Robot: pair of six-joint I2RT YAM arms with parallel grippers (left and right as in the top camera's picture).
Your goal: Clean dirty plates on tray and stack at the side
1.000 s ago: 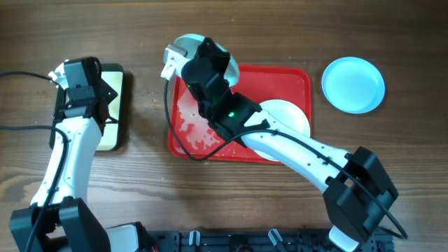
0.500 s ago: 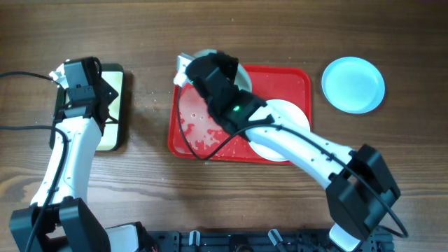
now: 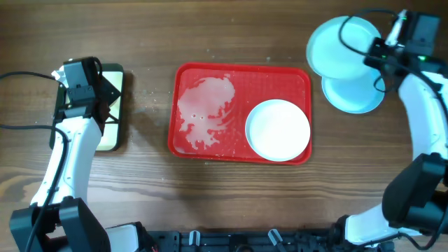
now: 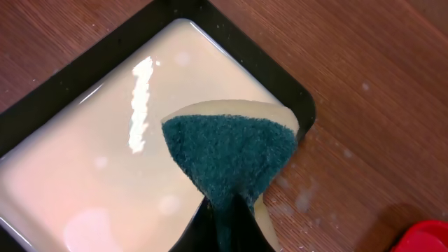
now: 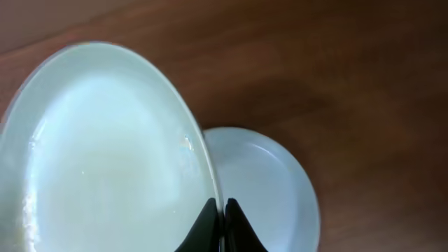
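The held plate is hanging tilted past the far edge of the second plate, so the robot's right gripper next needs to move back and down to release it onto the second pale blue plate (image 3: 355, 96) (image 5: 266, 185).
The red tray (image 3: 210, 77) lies mid-table with pale smears on its left half. A white plate (image 3: 278, 130) sits on its right half. My right gripper (image 3: 378, 54) is shut on the rim of a pale blue plate (image 3: 339, 46) and holds it tilted above the table at the far right, over a second pale blue plate (image 3: 357, 98) lying on the wood. In the right wrist view my jaws (image 5: 222, 217) pinch the held plate (image 5: 105, 154), with the other plate (image 5: 266, 189) below. My left gripper (image 4: 234, 210) is shut on a green sponge (image 4: 231, 154) over the cream tray (image 4: 91, 154).
The small dark-rimmed cream tray (image 3: 115, 115) lies at the left under my left arm. Drops of water spot the wood between it and the red tray. Cables run off the left and upper right edges.
My right arm has swung from the red tray's upper left corner to the far right, carrying the pale blue plate over the one on the table. The left arm has not moved.
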